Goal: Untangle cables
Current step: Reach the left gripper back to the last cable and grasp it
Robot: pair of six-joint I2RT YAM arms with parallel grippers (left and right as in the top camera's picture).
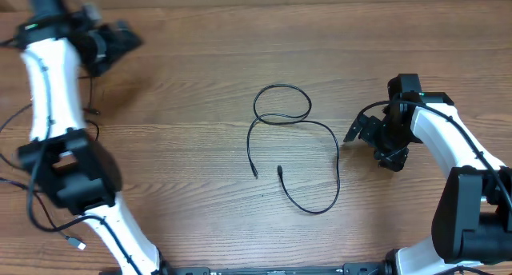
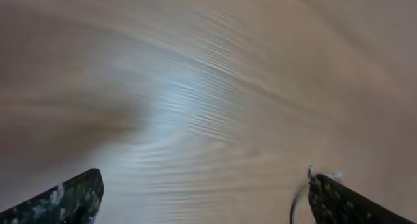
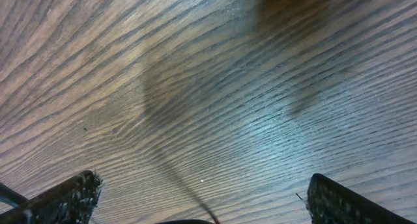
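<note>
Next, my left gripper swings to the right in the overhead view and lowers onto the cord's upper loop [image 1: 309,105], which lies clear of both plugs.
The cables [image 1: 282,115] show in the overhead view as a thin black cord in the middle of the table. It makes one loop at the top, and its two plug ends [image 1: 254,173] lie close together below. My right gripper [image 1: 356,131] is open just right of the cord's right-hand bend. In the right wrist view that gripper [image 3: 205,185] has nothing between its fingers, only a blurred dark strand [image 3: 186,185] over the wood. My left gripper [image 1: 120,37] is far off at the top left, open [image 2: 205,185]. A thin cord end [image 2: 298,201] hangs beside its right finger [image 2: 339,201].
Wooden table [image 1: 200,163]. A thin black cord with a silver-tipped plug [image 1: 78,244] lies by the left arm's base [image 1: 72,175]. Another thin strand [image 1: 93,107] dangles beside the left arm. The right arm's base [image 1: 472,219] fills the lower right corner.
</note>
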